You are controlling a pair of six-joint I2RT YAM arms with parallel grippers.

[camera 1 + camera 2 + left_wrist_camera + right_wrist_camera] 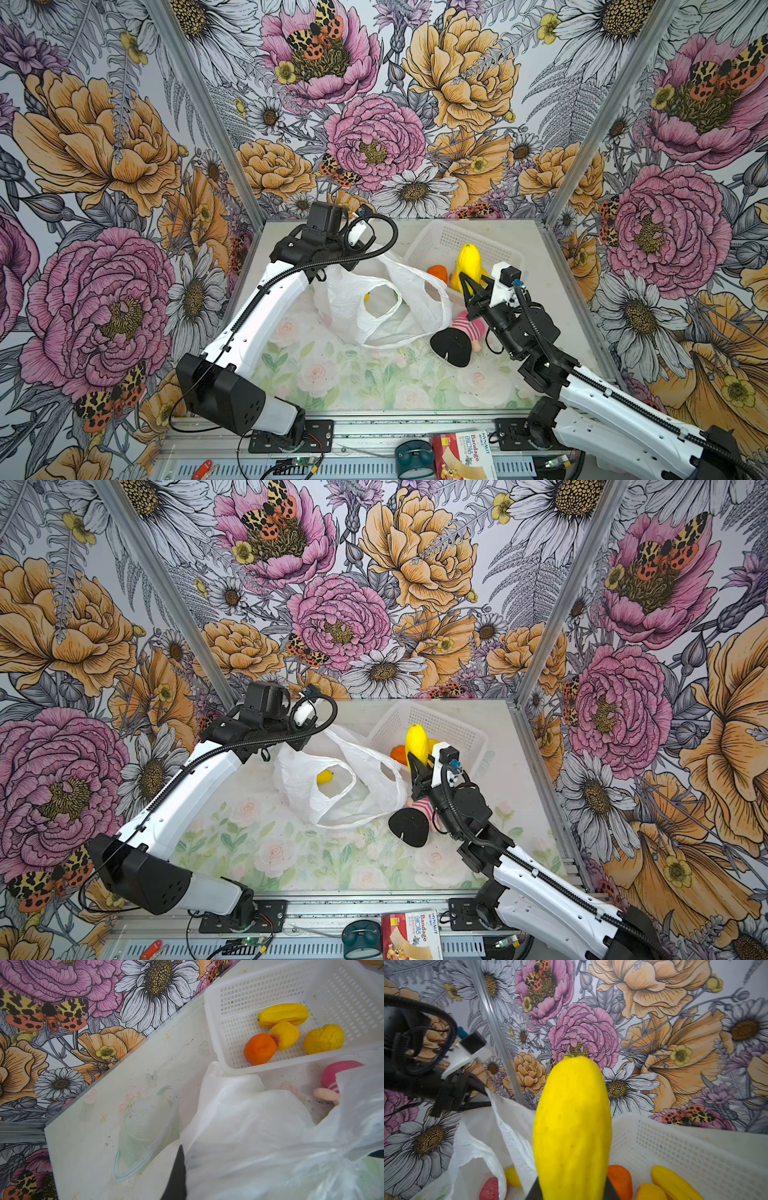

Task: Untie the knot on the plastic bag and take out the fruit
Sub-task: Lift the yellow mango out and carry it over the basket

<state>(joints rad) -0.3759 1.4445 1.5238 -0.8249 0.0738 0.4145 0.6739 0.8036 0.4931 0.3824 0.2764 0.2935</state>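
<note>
My right gripper will next tilt down and lower over the basket's yellow fruits, below and outward of it, to release the held one.
The white plastic bag point(374, 307) lies open mid-table, its two loop handles gaping apart; the knot is not in view. My left gripper point(486, 1097) is shut on the bag's upper edge and holds it raised; one dark finger point(176, 1174) shows beside the film. My right gripper point(471, 286) is shut on a yellow oblong fruit point(571, 1122), upright above the near rim of the white basket point(270, 987). In the basket lie an orange fruit point(259, 1049) and three yellow ones. A small yellow fruit point(325, 777) and a pink-red fruit point(490, 1188) sit inside the bag.
A pink-striped doll point(461, 332) with black hair lies on the table just below the right gripper, touching the bag's right side. Flowered walls close in the left, back and right. A bandage box point(463, 455) and a teal roll point(413, 457) sit on the front rail.
</note>
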